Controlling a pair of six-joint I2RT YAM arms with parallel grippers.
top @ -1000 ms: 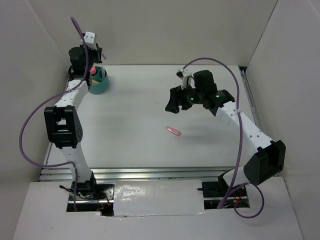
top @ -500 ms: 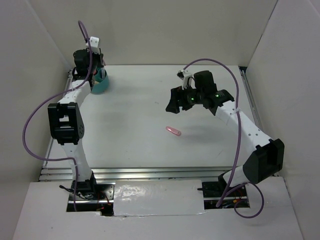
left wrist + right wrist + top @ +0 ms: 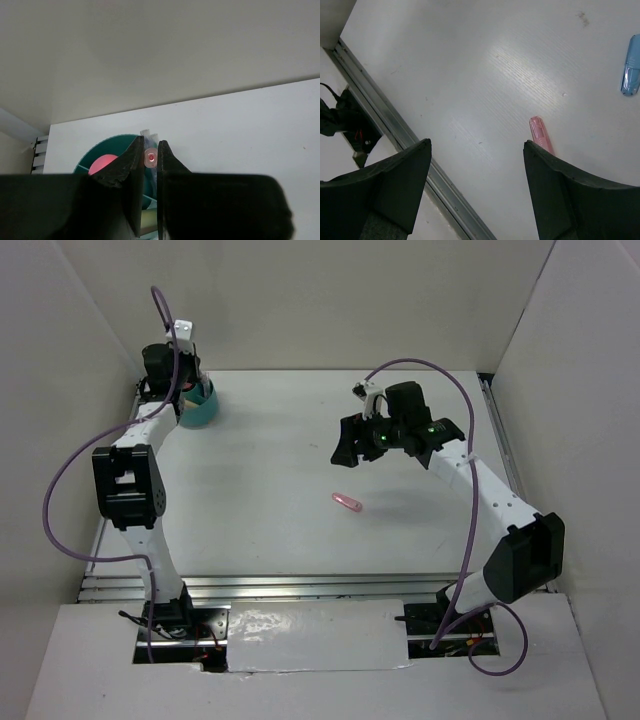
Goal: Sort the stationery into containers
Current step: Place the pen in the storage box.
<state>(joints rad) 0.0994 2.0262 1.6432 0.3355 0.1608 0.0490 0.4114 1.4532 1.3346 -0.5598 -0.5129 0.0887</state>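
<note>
My left gripper should next lower and shift sideways to release the pen, since the teal tub's opening [image 3: 203, 399] [image 3: 119, 146] lies below and to its left in the wrist view.
My left gripper [image 3: 188, 388] hangs over the teal tub [image 3: 204, 411] at the far left corner. In the left wrist view its jaws [image 3: 150, 146] are shut on the end of a thin pink pen [image 3: 151, 157], seen end-on above the tub [image 3: 112, 147]. A round pink cap [image 3: 102, 164] and clear pen tips [image 3: 148, 133] show inside the tub. My right gripper [image 3: 350, 447] hovers open above mid-table, nothing between its fingers [image 3: 477, 144]. A pink piece [image 3: 346, 502] lies on the table below it, close to the right finger [image 3: 540, 131]. A small blue piece [image 3: 631, 70] lies further off.
White walls enclose the table at the back and on both sides. A metal rail [image 3: 395, 120] runs along the table's near edge. The tub stands close to the left wall and the back wall.
The left wrist has moved lower over the tub, still shut. The right arm and the pink piece have stayed put.
</note>
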